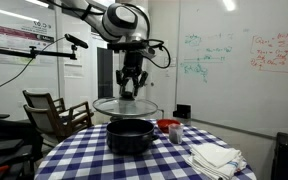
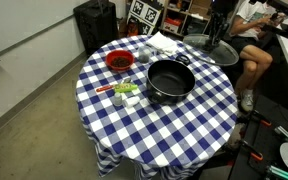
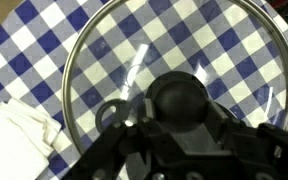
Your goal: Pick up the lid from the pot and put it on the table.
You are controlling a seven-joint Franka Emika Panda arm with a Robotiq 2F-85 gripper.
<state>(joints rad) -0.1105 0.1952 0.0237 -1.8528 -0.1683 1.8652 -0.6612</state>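
Note:
Next, the gripper carries the lid down away from the pot (image 1: 130, 136) onto the checked cloth beside it and releases the knob, since that cloth is bare below my gripper.
My gripper (image 1: 130, 90) is shut on the dark knob (image 3: 179, 98) of the glass lid (image 1: 125, 105) and holds the lid level in the air. The black pot (image 1: 130, 136) stands open on the checked table (image 1: 84, 155); the lid hangs above and in front of it. In an exterior view the lid (image 2: 212, 48) is over the table's edge, past the pot (image 2: 169, 80), with the gripper (image 2: 220, 32) above it. In the wrist view the lid's rim (image 3: 76, 60) rings the knob, and the checked cloth (image 3: 44, 40) shows through the glass.
A red bowl (image 1: 169, 126) (image 2: 119, 61) and a white folded cloth (image 1: 214, 157) (image 2: 164, 42) lie on the table. Small items (image 2: 124, 92) sit next to the pot. A chair (image 1: 54, 110) stands beside the table, and a person (image 2: 252, 45) sits close to it.

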